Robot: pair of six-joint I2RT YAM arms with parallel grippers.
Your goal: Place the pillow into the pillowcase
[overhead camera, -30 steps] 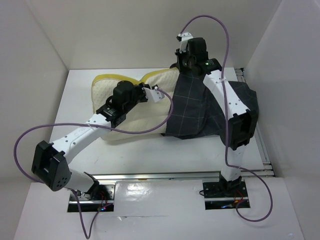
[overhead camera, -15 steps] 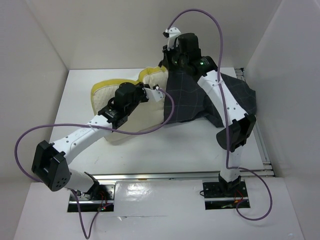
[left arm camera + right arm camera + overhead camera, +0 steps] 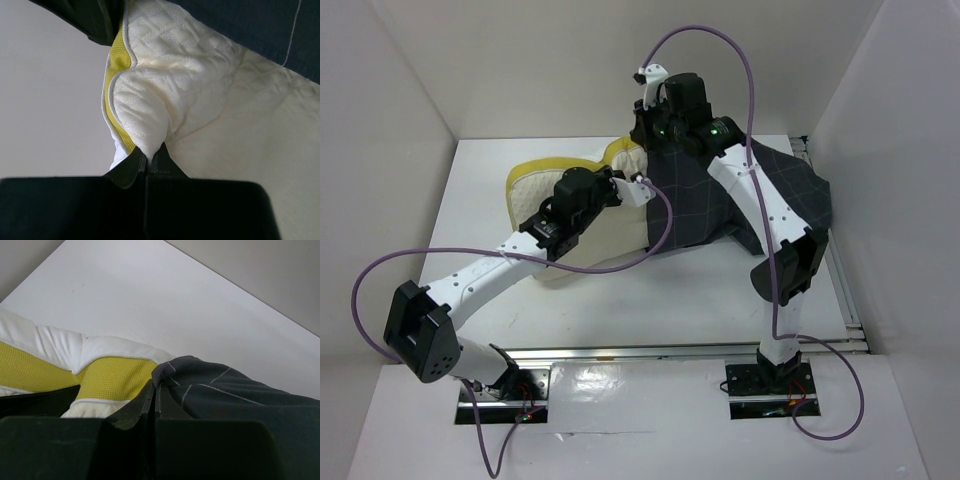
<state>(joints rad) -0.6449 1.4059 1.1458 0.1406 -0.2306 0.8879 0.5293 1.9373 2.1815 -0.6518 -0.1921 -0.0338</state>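
Note:
Next, the left gripper should keep hold of the pillow's pinched fold while the right gripper draws the pillowcase's edge [image 3: 648, 153] [image 3: 191, 11] over it, since this corner still shows bare.
The cream-yellow pillow [image 3: 535, 190] lies at the table's middle-left, its right part under the dark grid pillowcase [image 3: 710, 200]. My left gripper [image 3: 620, 188] is shut on a pinched fold of the pillow [image 3: 165, 105] beside its yellow side band [image 3: 119, 55]. My right gripper [image 3: 642, 135] is shut on the pillowcase's edge [image 3: 200, 385] at the pillow's far corner, holding it raised over the yellow band [image 3: 115, 377]. The emblem and tag are hidden.
White walls close in the table at the left, back and right. A metal rail [image 3: 660, 350] runs along the near edge by the arm bases. Purple cables [image 3: 380, 270] loop from both arms.
My right gripper has moved left along the back with the pillowcase edge, drawing the cloth further over the pillow. My left gripper has stayed nearly in place, still pinching the pillow.

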